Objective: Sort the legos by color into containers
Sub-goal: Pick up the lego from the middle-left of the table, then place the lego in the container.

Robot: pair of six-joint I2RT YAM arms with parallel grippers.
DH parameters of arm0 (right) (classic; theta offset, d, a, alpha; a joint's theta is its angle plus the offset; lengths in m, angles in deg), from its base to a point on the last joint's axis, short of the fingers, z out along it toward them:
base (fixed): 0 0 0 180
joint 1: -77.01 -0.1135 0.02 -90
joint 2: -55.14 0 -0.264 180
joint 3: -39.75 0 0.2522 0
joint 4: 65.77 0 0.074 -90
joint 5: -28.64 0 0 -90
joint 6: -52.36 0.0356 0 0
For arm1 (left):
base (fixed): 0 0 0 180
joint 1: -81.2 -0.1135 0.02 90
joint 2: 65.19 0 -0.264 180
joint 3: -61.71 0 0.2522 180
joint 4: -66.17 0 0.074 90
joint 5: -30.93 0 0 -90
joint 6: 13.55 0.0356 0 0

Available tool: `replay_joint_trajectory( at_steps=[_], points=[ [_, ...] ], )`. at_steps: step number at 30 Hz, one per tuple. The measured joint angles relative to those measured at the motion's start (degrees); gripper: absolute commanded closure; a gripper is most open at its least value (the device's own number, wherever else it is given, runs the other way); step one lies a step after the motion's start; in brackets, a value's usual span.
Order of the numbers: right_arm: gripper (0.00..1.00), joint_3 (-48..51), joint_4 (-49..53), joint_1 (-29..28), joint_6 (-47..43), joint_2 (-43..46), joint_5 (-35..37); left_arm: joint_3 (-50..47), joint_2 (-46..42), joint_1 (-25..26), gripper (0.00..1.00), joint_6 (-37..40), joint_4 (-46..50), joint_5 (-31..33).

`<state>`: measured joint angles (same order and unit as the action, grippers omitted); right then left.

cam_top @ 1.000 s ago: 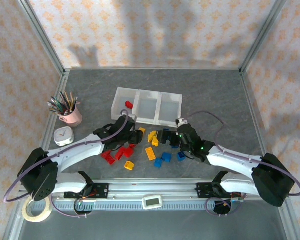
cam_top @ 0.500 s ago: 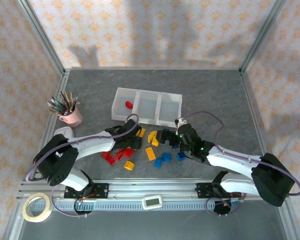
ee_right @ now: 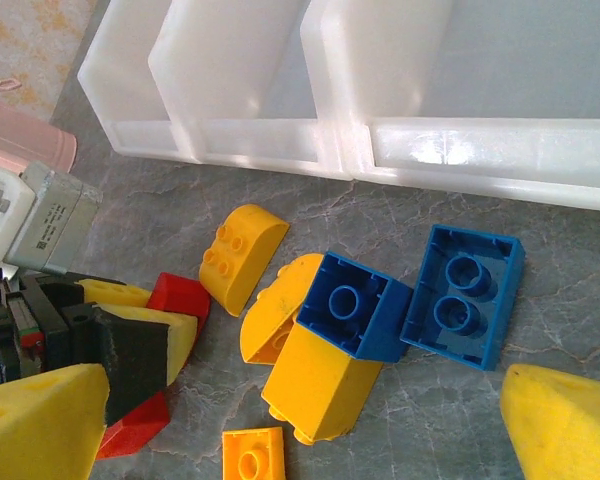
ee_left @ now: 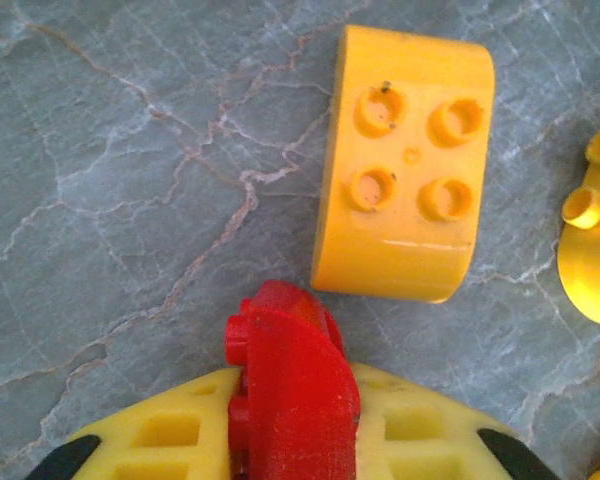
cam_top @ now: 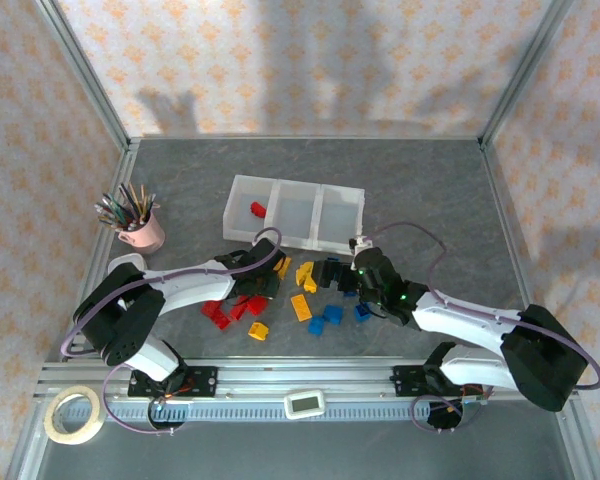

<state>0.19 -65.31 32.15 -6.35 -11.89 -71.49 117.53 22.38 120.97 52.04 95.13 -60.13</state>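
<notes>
The left gripper lifts up and outward over the near side of the container section holding a red lego [cam_top: 247, 213] next and releases the matching lego, since the section lies outward.
My left gripper [cam_top: 267, 281] is shut on a red lego [ee_left: 291, 380], pinched upright between its yellow pads [ee_left: 160, 440] just over the table. A yellow four-stud lego [ee_left: 405, 230] lies right ahead of it. My right gripper [ee_right: 305, 415] stands open above a cluster of yellow legos [ee_right: 320, 385] and two blue legos [ee_right: 355, 305], touching none. The containers [cam_top: 295, 212] sit behind the pile, with one red lego [cam_top: 258, 209] in the left compartment. More red [cam_top: 217, 315], yellow [cam_top: 300, 306] and blue [cam_top: 332, 314] legos lie loose in front.
A pink cup of pencils [cam_top: 140, 232] stands at the left. A tape roll [cam_top: 72, 417] and a small white device [cam_top: 304, 403] lie on the front rail. The tray's near wall [ee_right: 380, 150] is close ahead of the right gripper.
My left arm has come down to the pile and its jaws have closed on the red lego. The right arm has stayed put.
</notes>
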Motion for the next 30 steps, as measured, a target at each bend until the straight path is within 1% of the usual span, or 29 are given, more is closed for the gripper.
replay_joint_trajectory(
  at_steps=[4,6,13,17,23,30],
  points=[
    [0.00,-0.79,0.13,0.00,-0.04,0.00,0.02,0.00,-1.51,0.00,0.89,-0.13,0.04,1.01],
    [0.00,-1.53,0.44,0.00,-0.04,0.00,0.02,0.00,-3.10,0.00,0.90,-0.17,0.09,1.60],
    [0.00,-5.75,1.73,0.00,-0.09,0.00,1.07,0.66,-11.61,-0.07,0.90,-1.36,1.44,5.44],
    [0.00,-9.42,2.21,0.00,-0.26,-2.03,2.21,3.34,-13.68,-1.64,0.90,-1.73,2.12,7.58],
    [0.00,-14.10,2.56,0.00,-0.48,-5.86,3.28,10.73,-11.06,-8.11,0.90,-2.12,2.58,10.19],
    [0.00,-17.64,3.17,0.02,-1.66,-8.83,5.84,20.79,-0.68,-13.73,0.90,-0.55,2.36,10.88]
  ],
)
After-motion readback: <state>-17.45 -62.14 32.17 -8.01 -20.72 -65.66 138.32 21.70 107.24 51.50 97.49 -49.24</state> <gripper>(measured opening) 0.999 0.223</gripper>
